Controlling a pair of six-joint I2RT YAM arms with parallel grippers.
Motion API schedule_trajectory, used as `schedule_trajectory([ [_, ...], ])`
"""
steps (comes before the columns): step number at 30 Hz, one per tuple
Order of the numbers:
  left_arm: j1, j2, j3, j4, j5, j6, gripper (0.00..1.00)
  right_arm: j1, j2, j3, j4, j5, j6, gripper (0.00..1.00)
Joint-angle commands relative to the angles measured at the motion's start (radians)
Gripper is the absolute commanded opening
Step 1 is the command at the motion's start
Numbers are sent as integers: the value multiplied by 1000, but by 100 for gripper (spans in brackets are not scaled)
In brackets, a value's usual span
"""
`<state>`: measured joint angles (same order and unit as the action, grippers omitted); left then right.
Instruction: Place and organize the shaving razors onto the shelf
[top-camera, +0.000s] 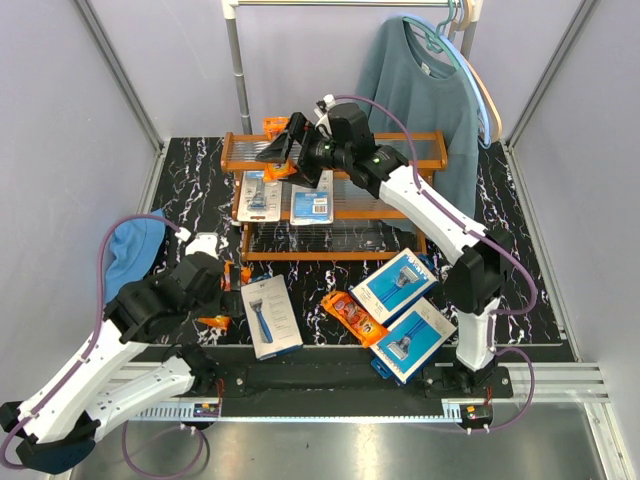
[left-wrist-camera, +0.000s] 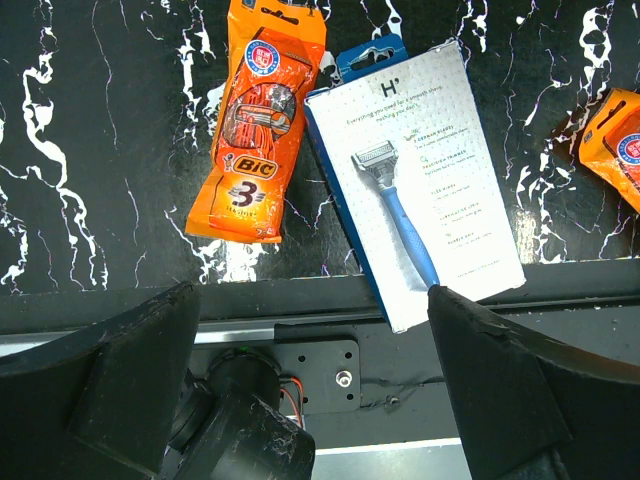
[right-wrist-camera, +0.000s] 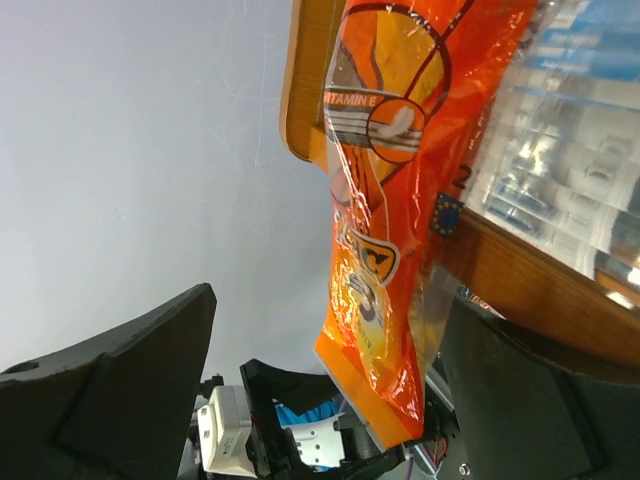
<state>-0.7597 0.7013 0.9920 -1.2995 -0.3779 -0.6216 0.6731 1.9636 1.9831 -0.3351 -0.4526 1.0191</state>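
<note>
The second orange bag's far end (top-camera: 243, 274) (left-wrist-camera: 277, 20), flatter than its middle, lies below and outward of my left gripper's fingertips. The gripper moves outward and down onto it next.
The shelf (top-camera: 335, 150) stands at the back middle, with two grey-blue blister cards (top-camera: 262, 195) (top-camera: 312, 196) on its middle tier. My right gripper (top-camera: 285, 145) is open at the shelf's top left corner. An orange bag (right-wrist-camera: 385, 200) hangs between its spread fingers against the wooden frame (right-wrist-camera: 520, 275); whether a finger touches it I cannot tell. My left gripper (left-wrist-camera: 310, 300) is open and empty above the table's near edge, with a second orange bag (left-wrist-camera: 255, 130) and a grey box (left-wrist-camera: 415, 180) just beyond it. A third orange bag (top-camera: 352, 315) and two blue boxes (top-camera: 395, 283) (top-camera: 412, 340) lie on the table.
A blue cloth (top-camera: 130, 255) lies at the left edge of the table. A metal clothes rail (top-camera: 238, 70) with a teal sweater (top-camera: 425, 100) stands behind the shelf. Grey walls close in both sides. The black arm rail (left-wrist-camera: 300, 315) runs along the near edge.
</note>
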Motion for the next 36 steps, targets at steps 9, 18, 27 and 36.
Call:
schedule_trajectory([
  [9, 2, 4, 13, 20, -15, 3, 99, -12, -199, -200, -32, 141, -43, 100],
  [18, 2, 3, 5, 29, -10, -1, 99, -12, -455, -432, 10, 150, -22, 100],
  [27, 2, 13, -30, 57, -3, 5, 99, -12, -732, -711, 18, 206, 9, 100],
  [36, 13, 125, -10, 80, 10, 34, 99, -10, -802, -826, 13, 190, 22, 100],
])
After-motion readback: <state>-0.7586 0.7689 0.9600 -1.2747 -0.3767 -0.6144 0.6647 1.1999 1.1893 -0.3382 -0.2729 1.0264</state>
